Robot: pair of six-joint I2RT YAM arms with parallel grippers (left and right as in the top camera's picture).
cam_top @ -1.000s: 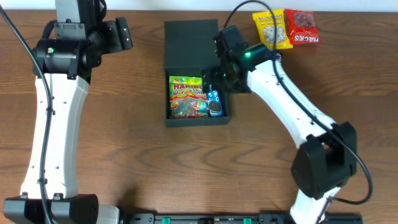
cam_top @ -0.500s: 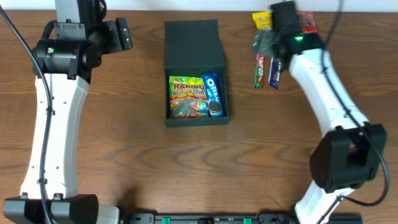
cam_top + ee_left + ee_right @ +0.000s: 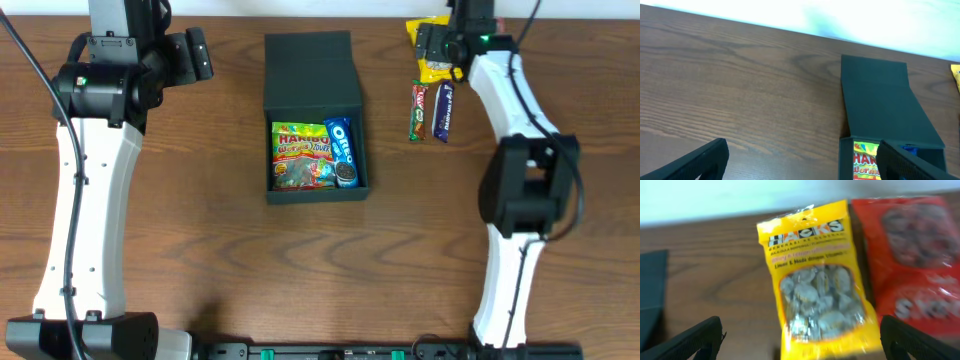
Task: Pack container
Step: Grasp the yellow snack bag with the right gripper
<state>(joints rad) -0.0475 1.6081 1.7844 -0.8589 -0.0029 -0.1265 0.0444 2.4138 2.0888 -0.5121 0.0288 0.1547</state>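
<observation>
Next, my right gripper lowers to the yellow Hacks packet and closes across its clear candy window [image 3: 436, 60] [image 3: 821, 303].
The dark container [image 3: 316, 194] stands in the middle of the table with its flap lid [image 3: 312, 72] folded back. A Haribo packet [image 3: 303, 156] and a blue Oreo packet [image 3: 341, 150] lie inside. My right gripper [image 3: 441, 44] hangs open at the back right, over a yellow Hacks packet [image 3: 815, 290] that lies between its fingertips [image 3: 697, 340]; nothing is held. My left gripper [image 3: 192, 55] is open and empty, left of the container. In the left wrist view the lid [image 3: 880, 95] and the Haribo packet [image 3: 865, 157] show near the right finger.
A red snack packet [image 3: 920, 265] lies right beside the yellow one. Two snack bars [image 3: 418, 110] [image 3: 443, 110] lie side by side on the wood, right of the container. The table's back edge is close behind the right gripper.
The right arm has pulled away from the container and swung to the back right, over the yellow packet. The Oreo packet now lies free in the container. The left arm is unmoved.
</observation>
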